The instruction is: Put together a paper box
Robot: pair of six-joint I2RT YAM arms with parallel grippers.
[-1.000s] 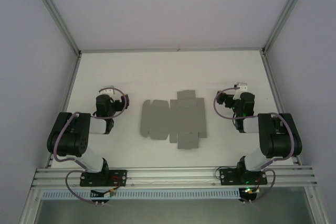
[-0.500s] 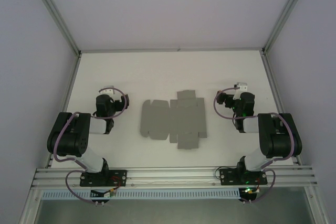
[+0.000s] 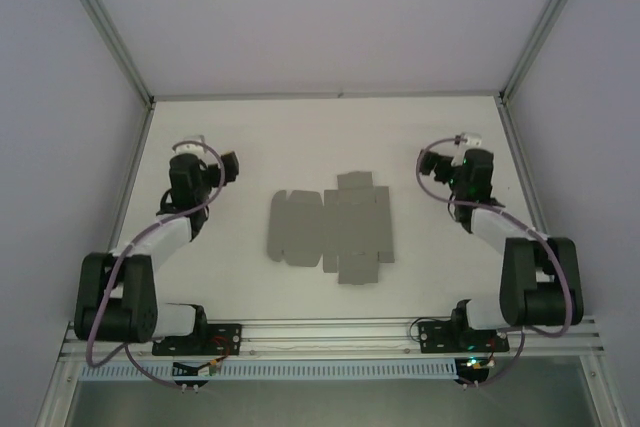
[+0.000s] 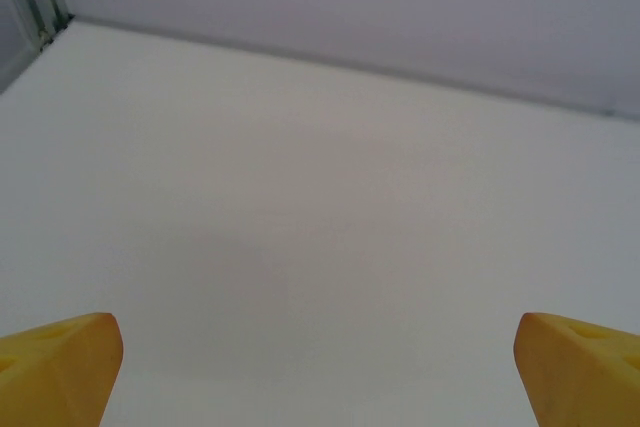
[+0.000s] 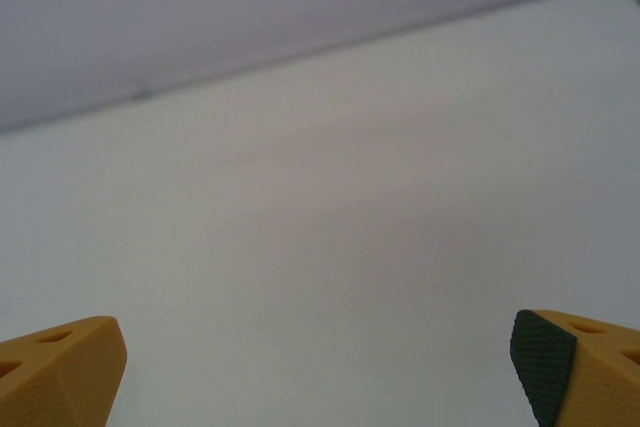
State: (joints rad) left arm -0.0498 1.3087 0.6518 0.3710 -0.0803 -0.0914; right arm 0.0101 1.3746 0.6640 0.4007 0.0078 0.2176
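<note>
The sheet's near-side narrow flap edge (image 3: pixel 272 225) is next for my left gripper, which will move down, back toward its base and across to it.
The paper box (image 3: pixel 330 230) lies flat on the white table (image 3: pixel 300 137) as a grey die-cut sheet with flaps, midway between the arms. My left gripper (image 3: pixel 186 150) hovers well to the sheet's left and a little farther back. Its yellow fingers (image 4: pixel 60 367) stand wide apart over bare table, so my left gripper (image 4: pixel 320 372) is open with nothing in it. My right gripper (image 3: pixel 468 142) hangs off to the sheet's right, also farther back. Its yellow fingers (image 5: pixel 575 362) are spread wide, and my right gripper (image 5: pixel 320 367) is open and holds nothing.
Pale walls and aluminium frame posts (image 3: pixel 105 27) enclose the table on the left, right and back. The arm bases sit on a rail (image 3: pixel 330 335) at the near edge. Bare tabletop stretches behind the sheet up to the back wall (image 4: pixel 350 7).
Both arms have unfolded and reached away from the near edge; each gripper has moved farther back and slightly outward. The sheet has not moved.
</note>
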